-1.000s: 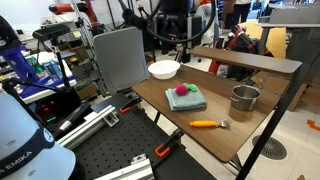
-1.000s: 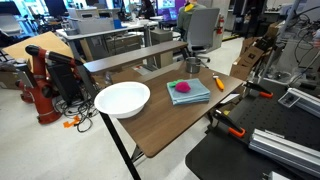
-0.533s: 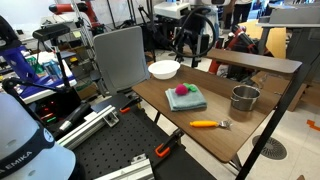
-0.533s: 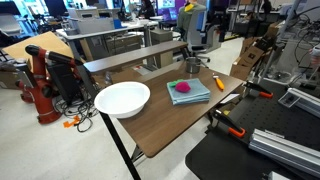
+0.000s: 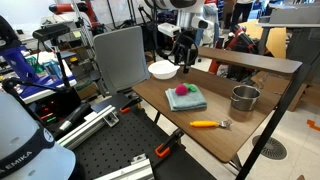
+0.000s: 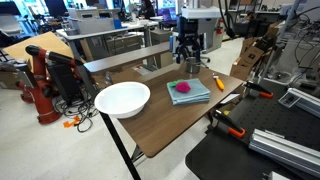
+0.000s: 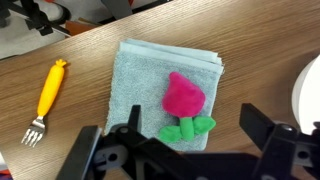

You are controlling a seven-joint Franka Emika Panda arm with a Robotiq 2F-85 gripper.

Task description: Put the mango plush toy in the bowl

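Note:
The gripper moves down next, since the mango plush toy (image 5: 181,91) lies well below my open fingers, and then closes around the pink-red body.
The plush toy (image 5: 181,91) is pink-red with a green stem and leaves. It lies on a folded blue-grey towel (image 5: 188,100) in the middle of the wooden table, and both exterior views show it (image 6: 183,88). The wide white bowl (image 5: 163,69) stands empty near a table corner (image 6: 122,98). My gripper (image 5: 185,63) hangs open and empty well above the table, over the towel's far side (image 6: 188,60). In the wrist view the toy (image 7: 183,98) lies between the spread jaws of the gripper (image 7: 192,140), with the bowl's rim (image 7: 311,85) at the right edge.
A grey steel pot (image 5: 244,98) stands on the table beyond the towel (image 6: 192,66). An orange-handled fork (image 5: 210,124) lies near the table edge (image 7: 45,95). A raised wooden shelf (image 5: 255,60) runs along the table's back. Chairs and desks surround it.
The arm has lowered over the table, so the gripper now hangs above the towel and the toy. Nothing on the table has moved.

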